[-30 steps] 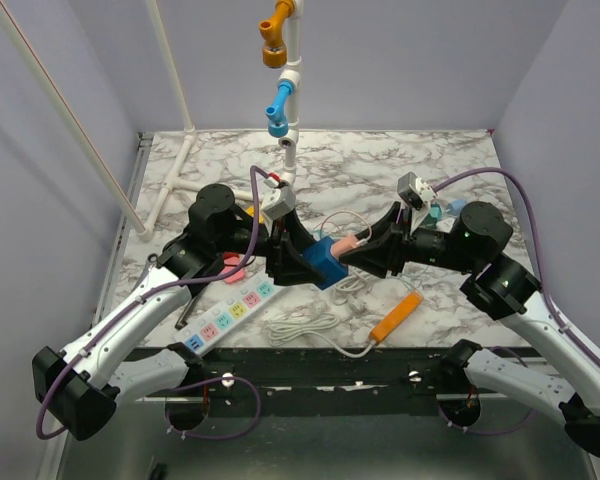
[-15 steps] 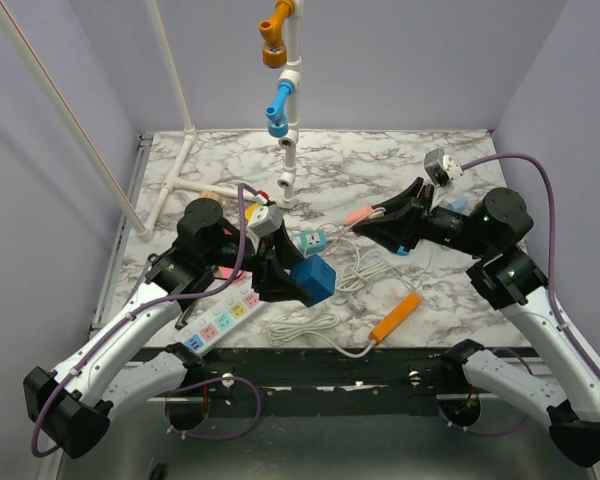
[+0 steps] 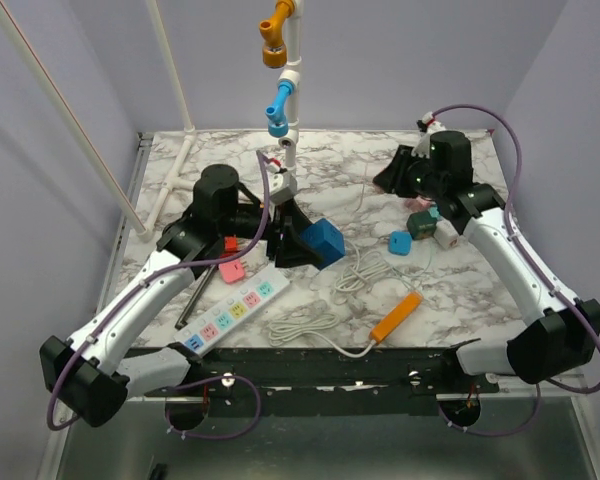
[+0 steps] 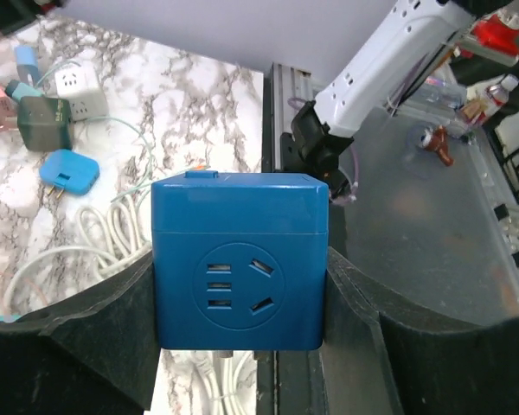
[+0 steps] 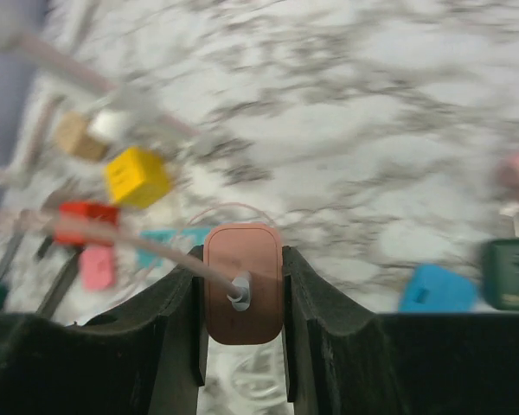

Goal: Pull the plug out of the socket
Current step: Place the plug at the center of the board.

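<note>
The pink plug will come down next in my right gripper, onto the bare marble (image 3: 377, 228) (image 5: 368, 233) beside the blue flat plug.
My left gripper (image 3: 313, 246) is shut on a blue cube socket (image 3: 325, 243) and holds it above the table centre. The left wrist view shows the cube (image 4: 238, 259) between the pads, its front outlet empty. My right gripper (image 3: 396, 177) is at the back right, far from the cube. In the right wrist view the gripper (image 5: 242, 294) is shut on a pink plug (image 5: 242, 277) with a thin pink cord, held above the table. The long white power strip (image 3: 236, 313) with pastel outlets lies at the front left, with nothing plugged in it.
A white cord coil (image 3: 302, 324) and an orange piece (image 3: 395, 317) lie at the front. A blue flat plug (image 3: 400, 243), a dark green adapter (image 3: 422, 222) and a white cube (image 3: 446, 233) lie at right. A white pipe stand (image 3: 285, 110) rises at the back.
The pink plug has come out of the blue cube. My right gripper has carried it down and to the back right. My left gripper still holds the cube near the centre.
</note>
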You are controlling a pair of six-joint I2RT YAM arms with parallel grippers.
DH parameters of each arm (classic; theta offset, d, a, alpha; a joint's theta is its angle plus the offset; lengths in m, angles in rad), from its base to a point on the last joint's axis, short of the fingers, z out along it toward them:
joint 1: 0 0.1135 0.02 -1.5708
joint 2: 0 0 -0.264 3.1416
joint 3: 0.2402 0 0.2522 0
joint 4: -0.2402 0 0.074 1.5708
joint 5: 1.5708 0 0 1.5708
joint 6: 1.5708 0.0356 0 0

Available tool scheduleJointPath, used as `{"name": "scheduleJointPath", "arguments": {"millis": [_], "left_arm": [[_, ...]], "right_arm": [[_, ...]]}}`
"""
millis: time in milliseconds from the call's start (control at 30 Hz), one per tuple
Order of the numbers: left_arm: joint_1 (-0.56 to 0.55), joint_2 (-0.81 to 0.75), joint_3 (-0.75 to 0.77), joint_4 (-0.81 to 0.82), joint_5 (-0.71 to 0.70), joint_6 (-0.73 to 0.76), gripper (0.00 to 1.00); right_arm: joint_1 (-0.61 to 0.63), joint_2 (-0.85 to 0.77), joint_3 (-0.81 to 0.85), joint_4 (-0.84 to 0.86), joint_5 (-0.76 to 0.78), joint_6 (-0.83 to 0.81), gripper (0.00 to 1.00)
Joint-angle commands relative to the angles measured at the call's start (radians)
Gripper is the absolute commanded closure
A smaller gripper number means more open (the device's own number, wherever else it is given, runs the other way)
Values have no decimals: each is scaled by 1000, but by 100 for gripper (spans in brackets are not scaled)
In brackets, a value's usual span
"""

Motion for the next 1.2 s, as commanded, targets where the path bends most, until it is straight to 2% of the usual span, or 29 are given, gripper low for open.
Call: {"name": "scheduleJointPath", "arguments": {"millis": [0,67,200,300,367,533,633,867,1000,1067,1167], "left_arm": [[-22,154,240,-256,-14,113,93],[-39,276,373,-352,-126,179,99],[-71,555,657,-515,-278,270,100],[-98,678,783,-520,-343,296,100],[-113,732,817,-497,-377,300,100],[-150,820,828,-504,-479,333,100],[-155,873,824,-501,-533,359,100],[-157,1037,952,-557,-647,394,96],[-157,1091,949,-555,-692,450,96],[-157,1107,943,-537,-715,467,96],[-157,1138,950,-506,-755,467,93]], "right_arm": [[-107,9,62,-17,336,52,99],[-112,0,53,-10,398,56,99],[-119,-31,-9,6,486,76,99],[-135,-21,-48,-9,550,77,99],[-158,10,-61,-36,577,90,99],[-228,90,-123,-49,527,155,99],[-231,121,-140,-26,494,178,99],[-230,211,-147,41,348,213,99],[-230,286,-140,55,339,244,99],[-230,309,-145,73,333,258,95],[-230,340,-150,93,322,271,83]]}}
